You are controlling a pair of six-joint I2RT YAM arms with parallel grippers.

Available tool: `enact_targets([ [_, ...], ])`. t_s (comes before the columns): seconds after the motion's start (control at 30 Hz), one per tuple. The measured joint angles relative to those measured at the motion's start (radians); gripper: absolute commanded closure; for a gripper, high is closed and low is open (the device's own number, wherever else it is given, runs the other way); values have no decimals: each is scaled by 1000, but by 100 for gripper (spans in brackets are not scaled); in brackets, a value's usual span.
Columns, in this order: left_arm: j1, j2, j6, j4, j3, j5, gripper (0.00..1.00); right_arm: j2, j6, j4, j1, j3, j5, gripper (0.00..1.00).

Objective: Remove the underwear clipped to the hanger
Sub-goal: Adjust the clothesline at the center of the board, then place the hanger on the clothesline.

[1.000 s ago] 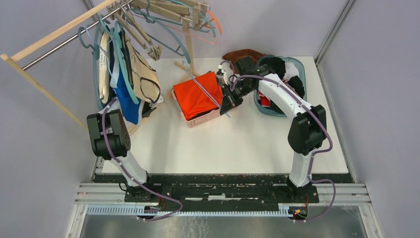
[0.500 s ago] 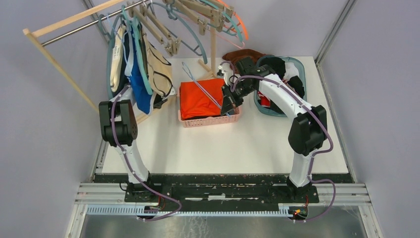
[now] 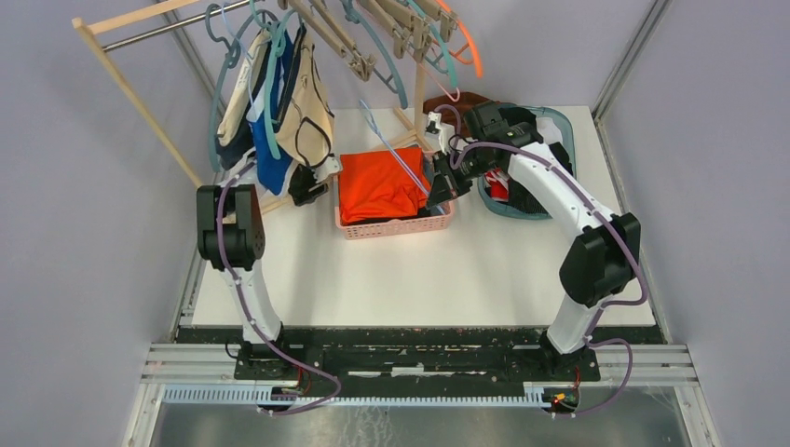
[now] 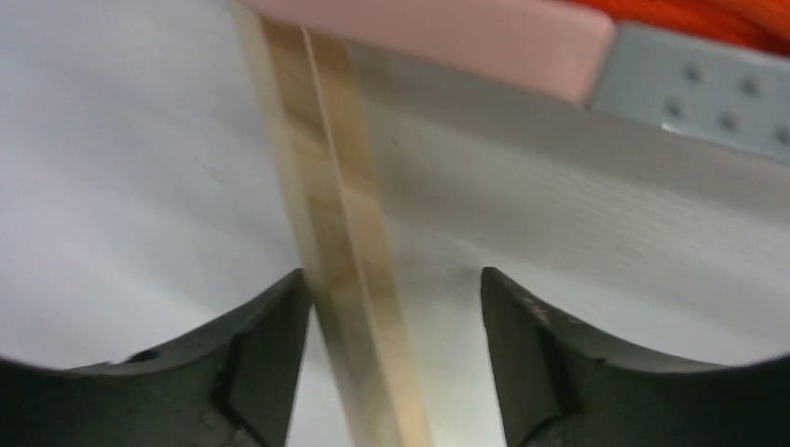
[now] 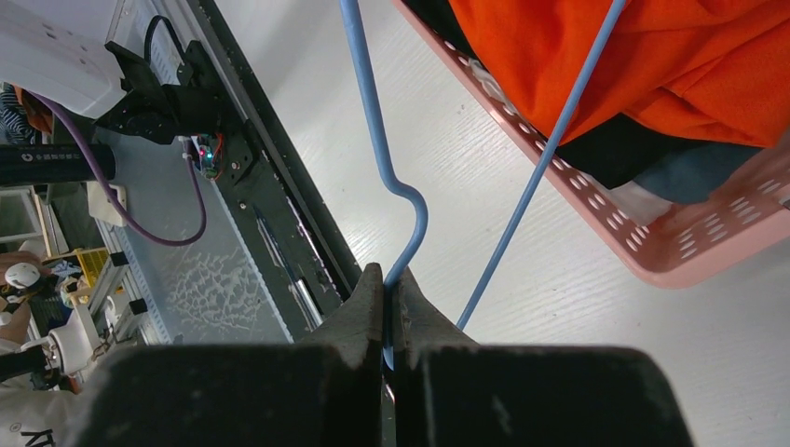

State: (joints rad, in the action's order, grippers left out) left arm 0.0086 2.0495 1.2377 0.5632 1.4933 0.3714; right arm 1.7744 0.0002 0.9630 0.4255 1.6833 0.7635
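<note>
The gap by the beige briefs (image 3: 336, 90) is above my right gripper, to its left in the top view, so I should raise the bare hanger across and release it there.
The underwear (image 3: 312, 116), beige, royal blue and navy briefs, hangs clipped on teal hangers (image 3: 271, 102) from the rack's rail at the upper left. Just below it, my left gripper (image 3: 312, 186) is at the rack's wooden leg. In the left wrist view this gripper (image 4: 391, 284) is open, its jaws either side of the wooden bar (image 4: 345, 242), and the bar lies against the left finger. My right gripper (image 3: 438, 191) (image 5: 385, 279) is shut on a thin, bare blue hanger (image 5: 373, 112) over the pink basket's right end.
A pink basket (image 3: 396, 226) with a large orange garment (image 3: 377, 182) sits mid-table. Behind my right arm stands a teal tub (image 3: 508, 205) of clothes, with a brown cloth (image 3: 456, 98) beside it. More wooden and coloured hangers crowd the rail above the basket.
The rack with its hangers has swung right and more upright. My left gripper has opened around the wooden bar. The basket now sits square, and my right arm shifted slightly right.
</note>
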Motion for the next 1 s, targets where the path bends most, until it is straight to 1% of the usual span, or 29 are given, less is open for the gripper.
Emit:
enact_targets([
  [0.07, 3, -60, -46, -35, -87, -39, 19, -7, 7, -14, 3, -7, 0, 99],
  [0.13, 8, -131, -102, -74, -157, -85, 13, -10, 14, -25, 8, -8, 0, 99],
  [0.23, 20, -237, -177, -131, -225, -167, 11, -11, 22, -35, 19, -8, -1, 99],
  [0.3, 27, -315, -227, -158, -266, -234, 10, -15, 27, -37, 31, -8, -1, 99],
  [0.43, 37, -389, -282, -181, -336, -307, 10, -27, 29, -40, 47, -8, -1, 99],
  [0.57, 39, -444, -351, -193, -451, -359, 9, -37, 29, -43, 57, -9, 0, 99],
  [0.7, 43, -538, -416, -190, -570, -398, 9, -45, 29, -43, 57, -12, 0, 99],
  [0.8, 44, -626, -441, -172, -629, -407, 9, -48, 30, -44, 58, -12, 0, 99],
  [1.0, 44, -779, -441, -129, -768, -449, 8, -71, 46, -64, 91, -24, -6, 99],
])
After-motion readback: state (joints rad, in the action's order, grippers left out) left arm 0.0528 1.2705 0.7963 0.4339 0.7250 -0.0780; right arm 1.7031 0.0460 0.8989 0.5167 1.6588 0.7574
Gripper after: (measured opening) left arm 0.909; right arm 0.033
